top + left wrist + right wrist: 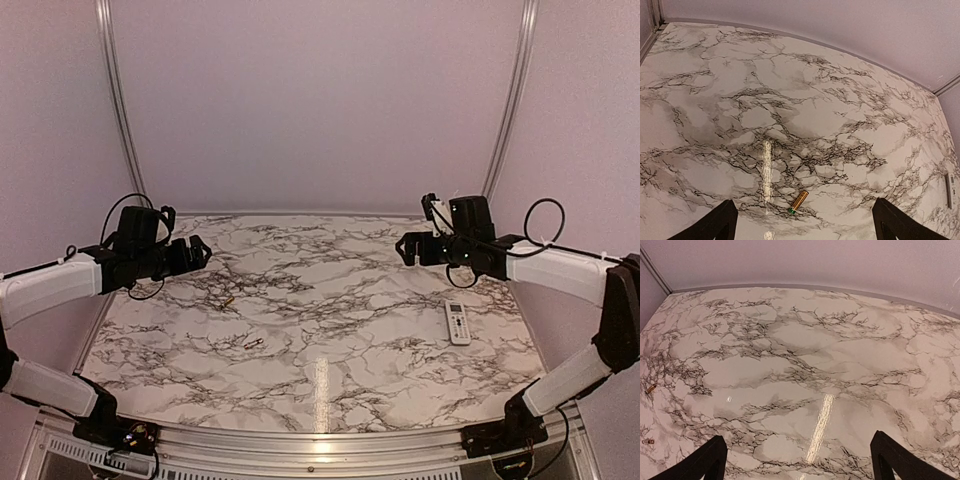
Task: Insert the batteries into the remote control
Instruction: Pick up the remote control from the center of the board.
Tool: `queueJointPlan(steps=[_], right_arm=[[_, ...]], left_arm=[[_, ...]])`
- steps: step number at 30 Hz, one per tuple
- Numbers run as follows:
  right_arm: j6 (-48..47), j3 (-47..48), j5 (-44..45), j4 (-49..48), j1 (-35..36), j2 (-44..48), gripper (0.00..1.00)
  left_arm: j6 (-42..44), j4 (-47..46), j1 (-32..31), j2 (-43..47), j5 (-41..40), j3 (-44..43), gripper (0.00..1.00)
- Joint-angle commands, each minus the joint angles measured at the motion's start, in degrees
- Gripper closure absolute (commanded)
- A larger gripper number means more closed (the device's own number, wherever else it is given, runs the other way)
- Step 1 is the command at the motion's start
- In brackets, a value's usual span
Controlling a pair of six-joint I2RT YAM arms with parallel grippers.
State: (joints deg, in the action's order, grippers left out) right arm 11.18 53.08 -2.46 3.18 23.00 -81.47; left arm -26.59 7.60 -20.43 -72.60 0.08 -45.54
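My right gripper moves down and to the right in the top view onto the remote control's screen end (pixel 455 309) next. It lies below the open fingers on that side.
A gold battery (pixel 227 302) lies on the marble table left of centre; in the left wrist view it (pixel 799 201) lies between and just ahead of my open fingers. A second, silvery battery (pixel 254 344) lies nearer the front. Both show small at the left edge of the right wrist view, the gold one (pixel 650 388) and the other (pixel 648 441). The white remote control (pixel 457 322) lies face up at the right, also at the right edge of the left wrist view (pixel 950 190). My left gripper (pixel 200 252) and right gripper (pixel 405 247) are raised, open and empty.
The marble table (pixel 330 290) is bordered by lilac walls at the back and sides, with a metal rail along the near edge (pixel 320 440). The arm bases sit at the front corners.
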Motion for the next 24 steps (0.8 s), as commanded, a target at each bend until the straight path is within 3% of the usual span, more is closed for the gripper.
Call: queueJointPlan(steps=[1, 8, 13, 24], right_arm=[[-1.64, 5.47, 5.86, 13.53, 0.93, -0.19, 0.01], [1.2, 7.43, 7.01, 28.76, -1.28, -1.33, 0.01], [1.28, 4.29, 3.31, 32.76, -6.56, -2.5, 0.01], [-0.91, 3.66, 6.62, 38.79, -12.85, -7.25, 0.01]], left_arm=[[1.01, 0.12, -1.2, 1.08, -2.44, -0.07, 0.01], [0.45, 0.62, -3.0, -0.13, -3.75, -0.94, 0.01], [0.72, -0.53, -3.98, 0.25, -3.71, -0.33, 0.01], [-1.26, -2.86, -4.18, 2.76, -2.93, 2.48, 0.01]])
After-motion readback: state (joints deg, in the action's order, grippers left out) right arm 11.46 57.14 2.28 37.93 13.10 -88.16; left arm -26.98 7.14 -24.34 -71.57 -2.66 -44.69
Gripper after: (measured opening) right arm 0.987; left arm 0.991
